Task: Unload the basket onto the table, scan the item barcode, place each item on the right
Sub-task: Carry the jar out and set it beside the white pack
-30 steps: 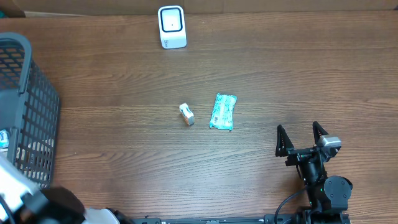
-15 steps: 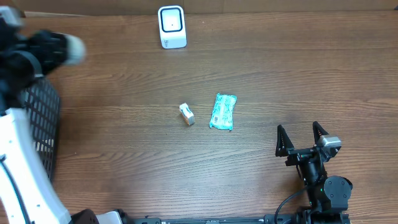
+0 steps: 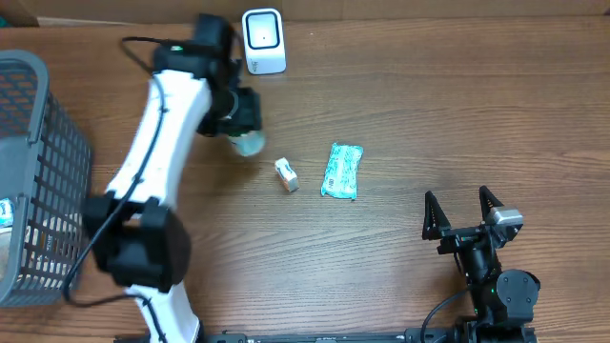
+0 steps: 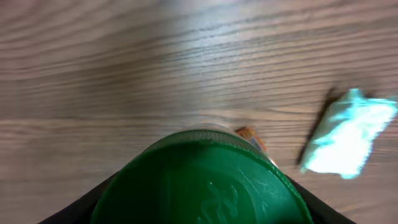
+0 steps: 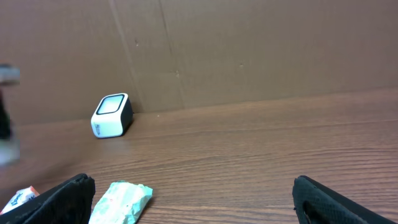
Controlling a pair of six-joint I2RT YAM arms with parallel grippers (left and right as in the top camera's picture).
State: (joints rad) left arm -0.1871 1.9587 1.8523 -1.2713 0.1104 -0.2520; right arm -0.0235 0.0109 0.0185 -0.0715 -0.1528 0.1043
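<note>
My left gripper will next lower the item onto clear tabletop (image 3: pixel 264 172) beside the small box, above the box and to its left in the overhead view, and release it.
My left gripper (image 3: pixel 240 122) is shut on a round item with a green lid (image 4: pixel 199 186), which fills the bottom of the left wrist view between the dark jaws. From overhead the item (image 3: pixel 251 144) is a pale green blur under the gripper, just below and left of the white scanner (image 3: pixel 263 40). No barcode shows in any view. My right gripper (image 3: pixel 464 211) stands open at the front right with nothing between its fingers. The scanner (image 5: pixel 112 115) stands far ahead of it in the right wrist view.
A small white and orange box (image 3: pixel 286 174) and a teal packet (image 3: pixel 342 171) lie mid-table, right of the held item. A grey mesh basket (image 3: pixel 38 171) stands at the left edge. A cardboard wall (image 5: pixel 249 50) backs the table.
My left arm has swung from the basket at the left across to the back middle, near the scanner, carrying the green-lidded item. The right arm has not moved.
</note>
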